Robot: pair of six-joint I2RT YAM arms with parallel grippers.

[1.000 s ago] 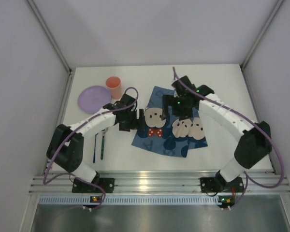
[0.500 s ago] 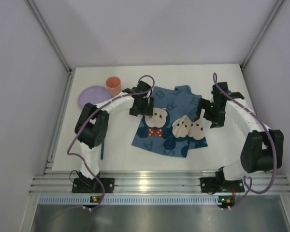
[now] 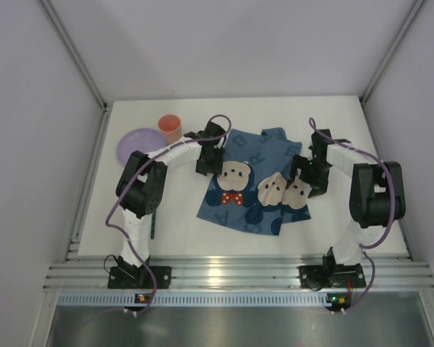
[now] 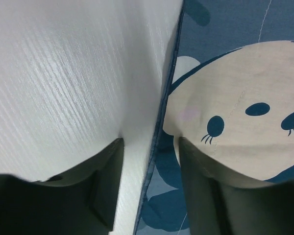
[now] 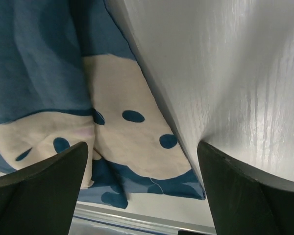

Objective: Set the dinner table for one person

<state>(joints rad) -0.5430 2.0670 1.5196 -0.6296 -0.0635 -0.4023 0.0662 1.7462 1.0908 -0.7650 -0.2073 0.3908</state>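
The placemat (image 3: 249,195) is rumpled, so I should move my right gripper outward along the hem and close it on the cream edge (image 3: 301,182), which is just outward of its fingers.
The dinner table (image 3: 333,123) is a white top with a blue cartoon placemat (image 3: 249,195) lying at its middle, rumpled near its right side. My left gripper (image 3: 208,160) is low over the mat's upper left edge. In the left wrist view it (image 4: 150,143) stands open, one finger on the table (image 4: 63,73), the other on the placemat (image 4: 235,98), with the hem between them. My right gripper (image 3: 307,175) is at the mat's right edge. In the right wrist view it (image 5: 142,147) is wide open over the placemat (image 5: 39,58) and the table (image 5: 235,58), holding nothing.
A purple plate (image 3: 137,144) and an orange cup (image 3: 170,129) stand at the back left. A thin dark utensil (image 3: 152,224) lies by the left arm's elbow. Grey walls close in the table at the back and on both sides.
The placemat lies as it did before. My left gripper moved up to the mat's upper left edge and its jaws narrowed. My right gripper swung from mid-mat to the right edge.
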